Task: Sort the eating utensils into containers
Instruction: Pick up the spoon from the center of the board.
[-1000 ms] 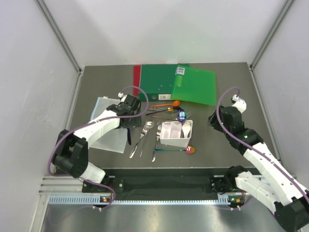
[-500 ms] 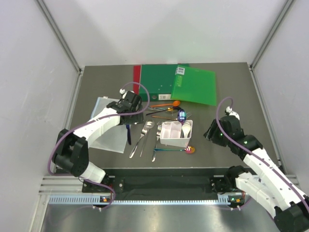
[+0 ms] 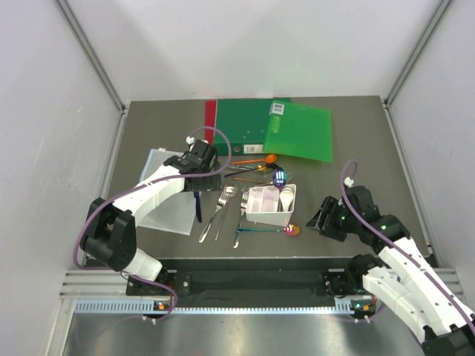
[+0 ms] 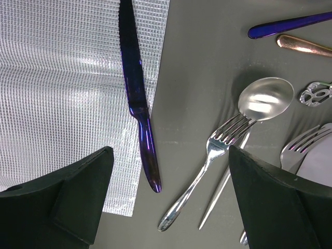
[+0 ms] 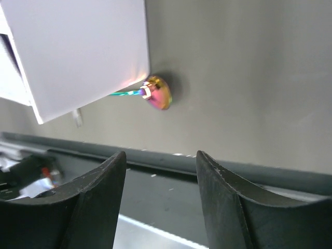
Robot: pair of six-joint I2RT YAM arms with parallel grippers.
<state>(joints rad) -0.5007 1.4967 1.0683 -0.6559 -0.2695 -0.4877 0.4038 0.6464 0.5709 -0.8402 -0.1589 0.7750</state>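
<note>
The rainbow spoon's bowl point(image 3: 292, 230) point(image 5: 157, 93) pokes out past the corner of the bin, so I should move my right gripper down and to the left in the top view onto it next.
The white bin point(image 3: 271, 205) stands mid-table with a white spoon inside; one of its walls fills the upper left of the right wrist view point(image 5: 78, 52). Silver forks and a silver spoon point(image 4: 264, 98) lie left of it. More utensils point(image 3: 256, 169) lie behind it. A dark blue knife point(image 4: 137, 98) lies half on the clear sheet. My left gripper point(image 4: 170, 155) hovers open above the knife handle and a silver fork point(image 4: 207, 161), holding nothing. A rainbow spoon point(image 5: 158, 93) lies by the bin's near side. My right gripper point(image 5: 161, 155) is open and empty, low, to its right point(image 3: 320, 219).
Green folders point(image 3: 297, 130) and a red folder point(image 3: 211, 122) lie at the back. The clear plastic sheet point(image 3: 167, 193) covers the table's left part. A dark rail point(image 5: 155, 166) runs along the table's near edge, close under my right fingers.
My right arm has swung toward the near edge and dropped low beside the rainbow spoon, its jaws widening a little. My left gripper shifted slightly toward the back.
</note>
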